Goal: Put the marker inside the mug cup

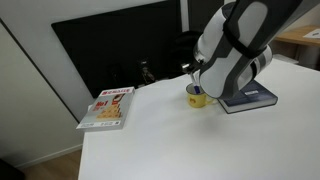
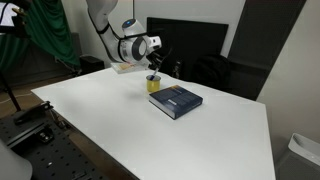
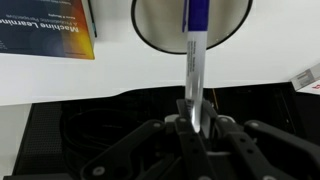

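Note:
My gripper should move slightly farther over the mug cup [image 3: 160, 30] next. Then it should open its fingers to let go of the marker.
In the wrist view my gripper [image 3: 195, 118] is shut on the marker [image 3: 195, 60], a slim stick with a pale barrel and a blue far end. The marker points into the pale inside of the mug cup [image 3: 160, 30], whose round rim fills the top of the view. In both exterior views the small yellow mug [image 1: 197, 97] [image 2: 153, 85] stands on the white table, with my gripper [image 2: 155, 66] right above it. The arm does not hide the mug in either exterior view. The marker can be seen there, its blue end dipping into the mug.
A dark blue book [image 1: 250, 98] [image 2: 176, 101] [image 3: 45, 30] lies right beside the mug. A red and white book [image 1: 108, 108] lies near the table's far corner. A dark monitor [image 2: 190, 45] stands behind the table [image 2: 120, 125].

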Motion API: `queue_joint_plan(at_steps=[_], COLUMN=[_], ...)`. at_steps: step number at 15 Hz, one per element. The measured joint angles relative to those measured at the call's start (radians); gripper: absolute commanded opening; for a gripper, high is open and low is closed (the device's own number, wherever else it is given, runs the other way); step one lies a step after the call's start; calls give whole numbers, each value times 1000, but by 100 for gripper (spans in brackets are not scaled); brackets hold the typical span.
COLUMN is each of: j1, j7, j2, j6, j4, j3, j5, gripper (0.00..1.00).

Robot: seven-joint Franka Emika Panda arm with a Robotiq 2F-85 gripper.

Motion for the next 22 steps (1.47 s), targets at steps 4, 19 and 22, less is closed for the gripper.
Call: queue_joint_plan(at_steps=[4, 19, 22], j1=[-1, 19, 29], j7=[-27, -58, -58], j2=[11, 31, 14], j6=[1, -111, -210], j4=[-5, 10, 22], j3=[3, -38, -57], j5=[31, 94, 99], gripper=[4, 100, 100])
